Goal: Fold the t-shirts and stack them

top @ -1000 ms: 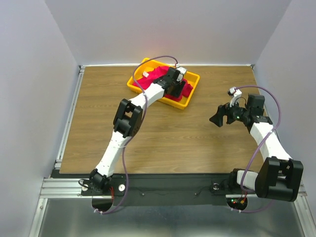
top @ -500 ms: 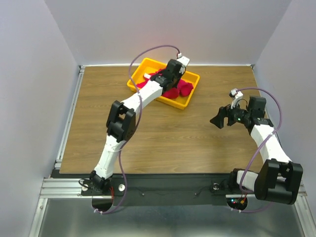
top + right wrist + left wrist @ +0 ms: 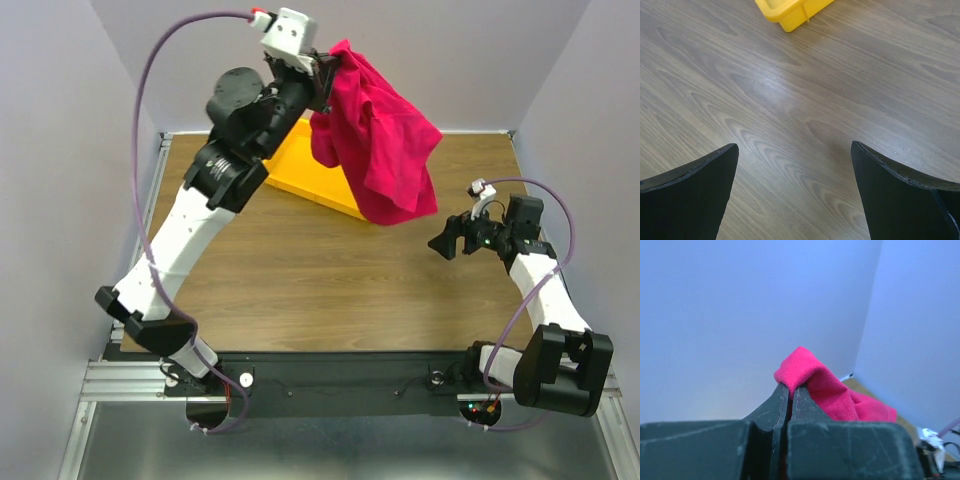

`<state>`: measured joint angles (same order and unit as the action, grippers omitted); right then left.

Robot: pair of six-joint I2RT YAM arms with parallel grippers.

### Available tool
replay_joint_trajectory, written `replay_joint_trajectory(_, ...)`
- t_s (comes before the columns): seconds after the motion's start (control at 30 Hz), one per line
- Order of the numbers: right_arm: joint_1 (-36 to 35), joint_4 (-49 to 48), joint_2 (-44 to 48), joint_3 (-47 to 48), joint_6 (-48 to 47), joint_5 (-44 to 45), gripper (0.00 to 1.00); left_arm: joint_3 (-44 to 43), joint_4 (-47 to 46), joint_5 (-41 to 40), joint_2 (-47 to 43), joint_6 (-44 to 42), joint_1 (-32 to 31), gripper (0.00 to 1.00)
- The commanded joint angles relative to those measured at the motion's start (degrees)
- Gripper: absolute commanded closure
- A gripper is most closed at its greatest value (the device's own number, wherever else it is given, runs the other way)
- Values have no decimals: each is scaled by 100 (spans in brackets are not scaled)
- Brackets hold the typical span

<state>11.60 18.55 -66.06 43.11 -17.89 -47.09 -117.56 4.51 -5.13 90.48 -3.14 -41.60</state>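
My left gripper should move back and down over the bare wood nearer me (image 3: pixel 325 268) to release the fold, because the shirt hangs across the yellow tray (image 3: pixel 305 170).
A crimson-red t-shirt (image 3: pixel 378 140) hangs in the air at the back of the table, bunched at the top and draping down over the yellow tray (image 3: pixel 305 170). My left gripper (image 3: pixel 328 72) is raised high and shut on a fold of the shirt. In the left wrist view the red cloth (image 3: pixel 815 382) bulges out above the closed jaws of my left gripper (image 3: pixel 791 386). My right gripper (image 3: pixel 442 242) hovers low over the right side of the table, open and holding nothing. In the right wrist view my right gripper (image 3: pixel 795 150) shows bare wood between its fingers.
The wooden table (image 3: pixel 330 280) has a metal rail along its left edge (image 3: pixel 140 240). Grey walls close in at the back and both sides. A corner of the yellow tray (image 3: pixel 790 12) shows at the top of the right wrist view.
My left gripper shut on the shirt inside the tray, then lifted it high above the tray so the shirt now hangs free. The right arm has barely moved.
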Motion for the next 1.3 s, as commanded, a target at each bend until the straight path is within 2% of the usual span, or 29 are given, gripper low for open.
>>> replay_joint_trajectory(0.0, 80, -255, 58, 13, -92, -107, 0, 215, -284, 643, -266, 296, 21, 100)
replay_joint_trajectory(0.03, 88, -255, 58, 13, -101, -99, 0, 677, -319, 827, -563, 470, 21, 100)
replay_joint_trajectory(0.13, 106, -255, 58, 13, -110, -90, 0, 1075, -381, 1047, -863, 516, 21, 100)
replay_joint_trajectory(0.2, 124, -255, 58, 13, -127, -99, 0, 1821, -582, 1206, -1066, 559, 21, 100)
replay_joint_trajectory(0.33, 159, -255, 41, -5, -136, -90, 0, 3305, -925, 2013, -1532, 1015, -14, 100)
replay_joint_trajectory(0.4, 176, -255, 32, -5, -145, -81, 0, 3834, -1180, 2059, -1699, 1174, -84, 100)
replay_joint_trajectory(0.43, 185, -255, 23, -5, -153, -81, 0, 4376, -1303, 1964, -1891, 1340, -163, 100)
replay_joint_trajectory(0.57, 203, -255, -21, -5, -153, -107, 0, 5371, -1708, 1638, -2201, 1605, -243, 100)
replay_joint_trajectory(0.77, 220, -255, -100, 4, -162, -134, 0, 6103, -2086, 1769, -1956, 1825, -410, 100)
replay_joint_trajectory(0.8, 220, -255, -91, -5, -171, -134, 0, 6130, -2095, 1839, -1868, 1756, -419, 93)
replay_joint_trajectory(0.83, 220, -255, -91, -5, -180, -125, 0, 6122, -2034, 1787, -1702, 1720, -419, 58)
replay_joint_trajectory(0.87, 220, -255, -91, -5, -171, -134, 0, 6113, -1903, 1674, -1657, 1694, -419, 39)
replay_joint_trajectory(0.9, 229, -255, -74, -13, -180, -134, 0, 6096, -1849, 1516, -1630, 1624, -419, 13)
replay_joint_trajectory(0.97, 238, -255, -56, -22, -189, -142, 0, 5947, -1612, 639, -1673, 1553, -410, 3)
replay_joint_trajectory(1.03, 247, -246, -47, -22, -180, -160, 0, 5702, -1472, -90, -1700, 1457, -270, 2)
replay_joint_trajectory(1.13, 247, -255, -65, -13, -189, -186, 0, 5464, -1313, -243, -1534, 1465, 37, 1)
replay_joint_trajectory(1.27, 256, -246, -82, -13, -189, -195, 0, 4937, -1050, -85, -954, 1404, 941, 2)
